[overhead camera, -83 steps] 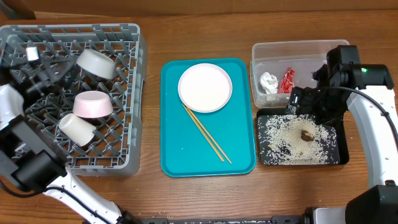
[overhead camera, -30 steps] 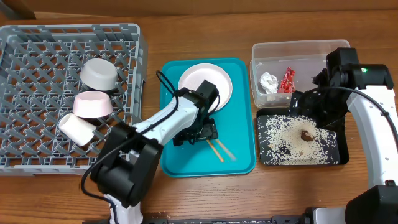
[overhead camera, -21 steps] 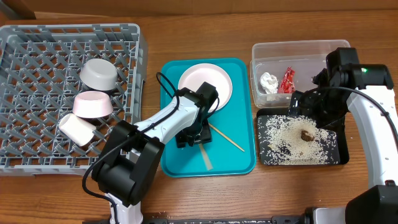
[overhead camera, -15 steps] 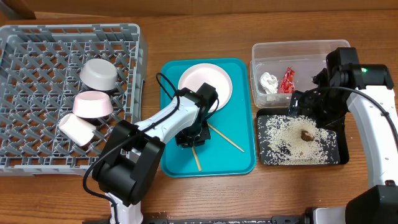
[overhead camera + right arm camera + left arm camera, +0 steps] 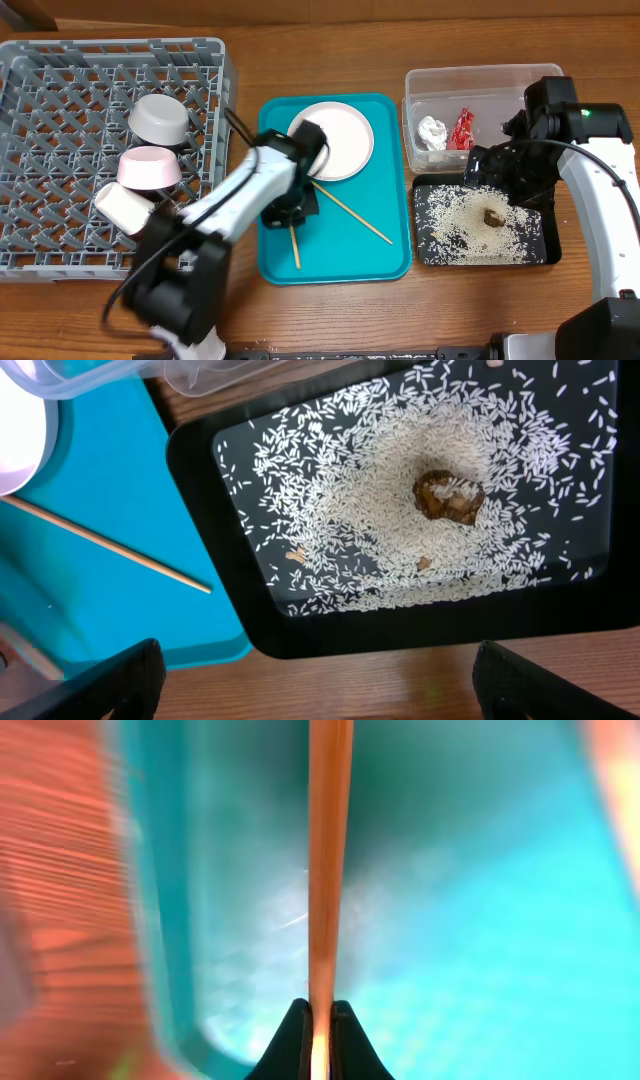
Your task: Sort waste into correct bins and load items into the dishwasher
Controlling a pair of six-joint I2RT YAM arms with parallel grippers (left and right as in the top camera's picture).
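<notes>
I should raise my left gripper off the teal tray [image 5: 380,260] and move left in the overhead view to release the chopstick in the grey dish rack, where bowls already sit.
Over the teal tray [image 5: 380,260], my left gripper [image 5: 291,212] is shut on one wooden chopstick [image 5: 295,250]. In the left wrist view this chopstick [image 5: 330,870] runs straight out from between the closed jaws [image 5: 320,1025]. The second chopstick [image 5: 355,213] lies slantwise on the tray, below the white plate [image 5: 330,140]. My right gripper [image 5: 505,170] hangs open over the black tray [image 5: 548,255], which holds rice [image 5: 350,480] and a brown lump [image 5: 449,496]. Tissue [image 5: 432,132] and red wrapper [image 5: 462,128] lie in the clear tub [image 5: 480,80].
The grey dish rack [image 5: 60,80] at the left holds a grey-white bowl [image 5: 158,118], a pinkish bowl-like cup [image 5: 150,168] and a white cup [image 5: 122,207]. Wooden table [image 5: 330,310] shows along the front edge. The left arm crosses from the front edge to the teal tray.
My left gripper has shut on one chopstick and swung it away from the other. The arm has now shifted left. The right arm has not moved.
</notes>
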